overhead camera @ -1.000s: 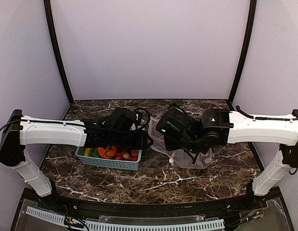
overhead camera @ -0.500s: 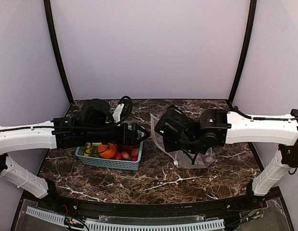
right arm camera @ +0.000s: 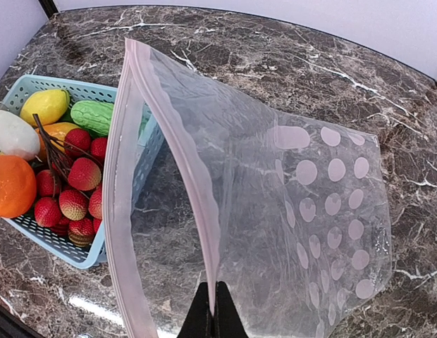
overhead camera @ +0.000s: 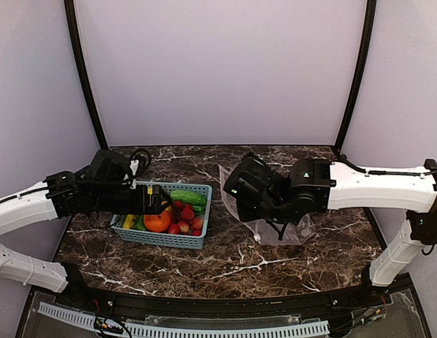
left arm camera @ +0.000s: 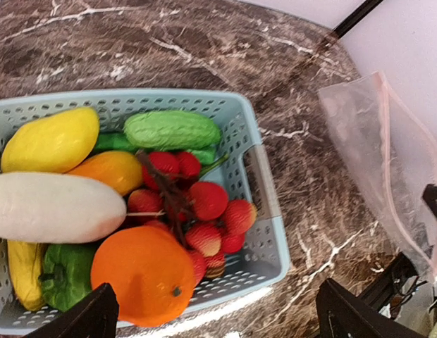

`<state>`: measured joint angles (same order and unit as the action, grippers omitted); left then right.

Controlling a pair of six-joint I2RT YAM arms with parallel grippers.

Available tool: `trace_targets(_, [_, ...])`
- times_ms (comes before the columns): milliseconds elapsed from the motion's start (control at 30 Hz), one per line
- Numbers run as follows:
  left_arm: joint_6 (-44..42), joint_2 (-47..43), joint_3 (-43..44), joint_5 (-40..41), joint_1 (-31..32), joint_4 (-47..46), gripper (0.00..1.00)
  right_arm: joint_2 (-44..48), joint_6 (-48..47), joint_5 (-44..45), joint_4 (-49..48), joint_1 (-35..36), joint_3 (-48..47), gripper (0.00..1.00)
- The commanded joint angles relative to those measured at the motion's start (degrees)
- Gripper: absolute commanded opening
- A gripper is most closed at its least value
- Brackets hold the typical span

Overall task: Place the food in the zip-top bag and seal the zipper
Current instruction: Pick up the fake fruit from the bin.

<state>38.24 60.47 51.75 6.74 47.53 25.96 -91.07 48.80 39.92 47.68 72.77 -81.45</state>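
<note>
I should next move my left gripper down and to the left in the wrist view and close it around the orange, because it lies uncovered and is nearest the open fingers.
The food lies in a light blue basket: an orange, a white radish, a green cucumber, red lychees on a brown stem and yellow pieces. My left gripper hovers open over the basket's near right corner, holding nothing. It shows at the basket's left side in the top view. To the right, the clear dotted zip-top bag has its mouth facing the basket. My right gripper is shut on the upper lip of the pinkish zipper. No food shows inside the bag.
The basket sits left of centre on the dark marble table. The bag rests right of it under the right arm. Black frame posts and purple walls enclose the back and sides.
My left arm has drawn back to the left, from beside the bag's mouth to over the basket, and its jaws have opened wide. The right gripper has kept its hold on the bag.
</note>
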Motion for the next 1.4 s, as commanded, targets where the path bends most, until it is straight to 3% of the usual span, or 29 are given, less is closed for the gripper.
trace_targets(0, [0.2, 0.4, -1.7, 4.3, -1.1, 8.5, 0.99, -0.5, 0.0, 0.2, 0.1, 0.5, -1.3, 0.0])
trace_targets(467, [0.8, 4.6, -7.0, 1.2, -2.8, 2.6, 0.99, -0.5, -0.3, -0.1, 0.1, 0.5, -1.2, 0.0])
trace_targets(1100, [0.0, 9.8, -6.9, -0.3, -3.7, -0.4, 0.95, -0.4, -0.8, -0.2, 0.0, 0.5, -1.2, 0.0])
trace_targets(1367, [-0.3, 10.5, -6.9, 0.1, -3.8, -0.2, 0.85, -0.6, -0.9, -0.1, -0.1, 0.5, -1.1, 0.0])
